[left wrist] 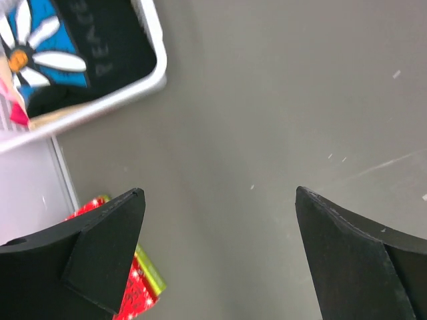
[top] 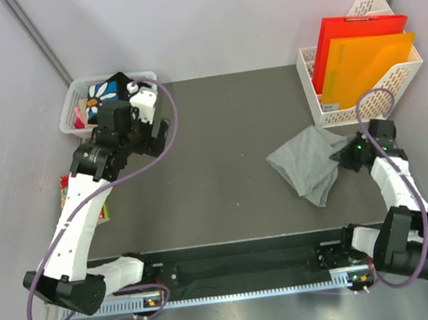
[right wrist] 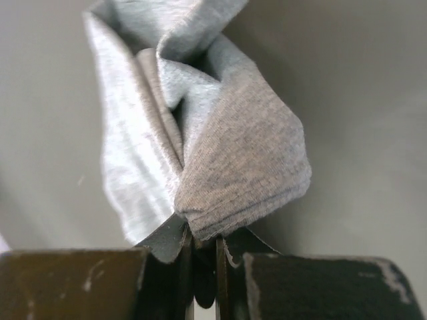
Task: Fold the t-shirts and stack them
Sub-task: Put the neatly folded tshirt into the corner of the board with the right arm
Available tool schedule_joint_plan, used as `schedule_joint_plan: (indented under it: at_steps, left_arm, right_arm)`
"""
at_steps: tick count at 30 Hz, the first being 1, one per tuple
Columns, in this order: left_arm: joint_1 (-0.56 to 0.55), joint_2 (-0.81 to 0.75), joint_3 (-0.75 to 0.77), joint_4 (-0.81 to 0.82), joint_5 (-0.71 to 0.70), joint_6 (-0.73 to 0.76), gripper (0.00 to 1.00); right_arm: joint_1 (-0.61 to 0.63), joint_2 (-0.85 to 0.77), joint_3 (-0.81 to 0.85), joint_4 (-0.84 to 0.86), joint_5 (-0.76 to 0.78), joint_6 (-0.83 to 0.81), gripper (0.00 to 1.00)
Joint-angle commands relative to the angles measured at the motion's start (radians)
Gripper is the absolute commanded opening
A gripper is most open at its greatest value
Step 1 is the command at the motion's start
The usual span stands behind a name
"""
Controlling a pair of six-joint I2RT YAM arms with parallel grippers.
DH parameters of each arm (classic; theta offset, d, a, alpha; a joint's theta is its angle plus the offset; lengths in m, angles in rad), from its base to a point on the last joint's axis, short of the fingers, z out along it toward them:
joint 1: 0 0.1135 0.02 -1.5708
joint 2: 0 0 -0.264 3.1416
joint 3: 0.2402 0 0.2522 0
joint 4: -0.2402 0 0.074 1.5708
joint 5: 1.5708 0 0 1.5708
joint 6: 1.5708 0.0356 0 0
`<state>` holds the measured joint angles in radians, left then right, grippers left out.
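Note:
My right gripper drags the grey shirt back and to its right in the top view next and releases it on free space, since bare mat lies there.
A light heather-grey t-shirt (top: 308,162) lies bunched on the dark mat at the right. My right gripper (top: 346,155) is shut on its right edge; the right wrist view shows a grey hem fold (right wrist: 233,167) pinched between the fingertips. A black t-shirt with a white daisy on blue (top: 108,89) lies in a white basket (top: 67,108) at the back left, also seen in the left wrist view (left wrist: 60,53). My left gripper (top: 144,133) hangs open over bare mat just in front of that basket, nothing between its fingers (left wrist: 110,240).
A white file rack (top: 360,79) with red and orange folders stands at the back right, close behind the grey shirt. A small red patterned packet (left wrist: 137,287) lies at the mat's left edge, below the basket. Grey walls close in on both sides.

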<state>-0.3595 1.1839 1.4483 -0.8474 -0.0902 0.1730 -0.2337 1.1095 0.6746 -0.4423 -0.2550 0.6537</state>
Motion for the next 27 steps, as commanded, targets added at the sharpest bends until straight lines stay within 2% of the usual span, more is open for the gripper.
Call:
schedule_joint_plan:
  at_steps: [1,8,14,22,27]
  left_arm:
    - [0.033,0.007,-0.043,-0.042,0.009,0.039,0.99]
    - [0.054,0.02,-0.012,-0.059,0.035,0.042,0.99]
    - [0.059,0.049,0.003,-0.056,0.055,0.033,0.99]
    - [0.068,0.057,-0.055,-0.045,0.056,0.031,0.99]
    - [0.073,0.037,-0.103,-0.024,0.069,0.023,0.99]
  right_arm:
    - [-0.165,0.067,0.002,-0.061,-0.013,-0.065,0.0]
    - [-0.369,0.044,-0.041,-0.052,0.028,-0.045,0.0]
    - [-0.487,0.007,-0.053,-0.07,0.158,-0.005,0.0]
    - [-0.546,0.093,-0.009,-0.019,0.154,0.015,0.0]
    - [-0.552,0.078,0.0,-0.016,0.189,0.018,0.0]
